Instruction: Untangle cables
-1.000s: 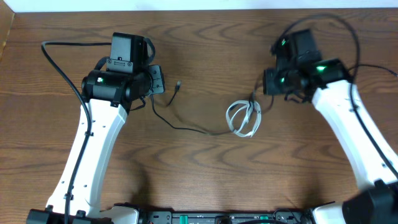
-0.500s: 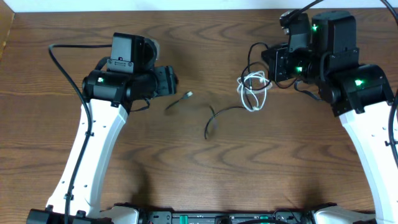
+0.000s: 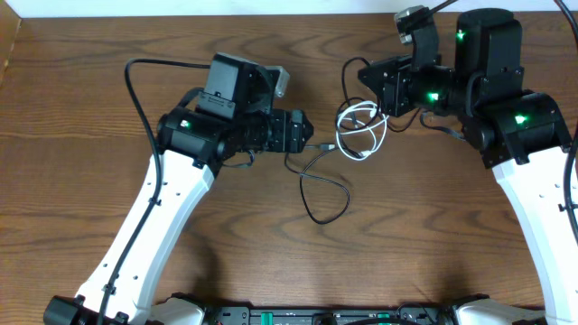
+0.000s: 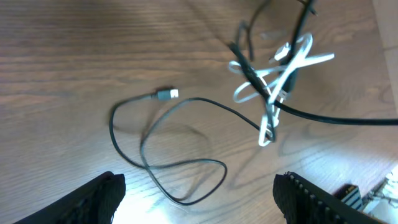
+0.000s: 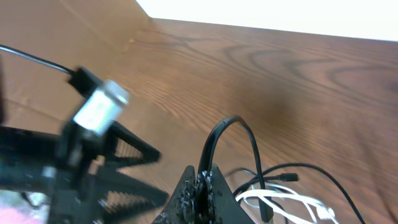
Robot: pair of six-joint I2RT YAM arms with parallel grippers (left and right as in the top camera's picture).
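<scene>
Next, my right gripper will pull the black cable's loop to the right in the overhead view and release it over bare wood, since parts of the black cable cross the white cable's coil (image 4: 287,67).
My right gripper (image 3: 368,76) (image 5: 206,182) is shut on a raised loop of the black cable (image 3: 326,186) (image 5: 231,124). The white cable (image 3: 362,123) (image 5: 287,203) is a small coil just beneath it, tangled with the black one. In the left wrist view the white coil (image 4: 287,67) is crossed by black strands. The rest of the black cable (image 4: 181,163) trails in loose loops on the wood, its plug end (image 4: 166,94) free. My left gripper (image 3: 305,134) (image 4: 200,204) stands open just left of the tangle, nothing between its fingers (image 4: 103,196).
The left arm's thick black wire (image 3: 135,74) arcs over the table at the back left. The table's back edge meets a white wall (image 3: 271,7). Robot base hardware (image 3: 316,316) lines the front edge.
My left gripper has opened, let go of the black cable and moved right toward the tangle. My right gripper carried the tangled coil up and back, and the black cable's slack followed.
</scene>
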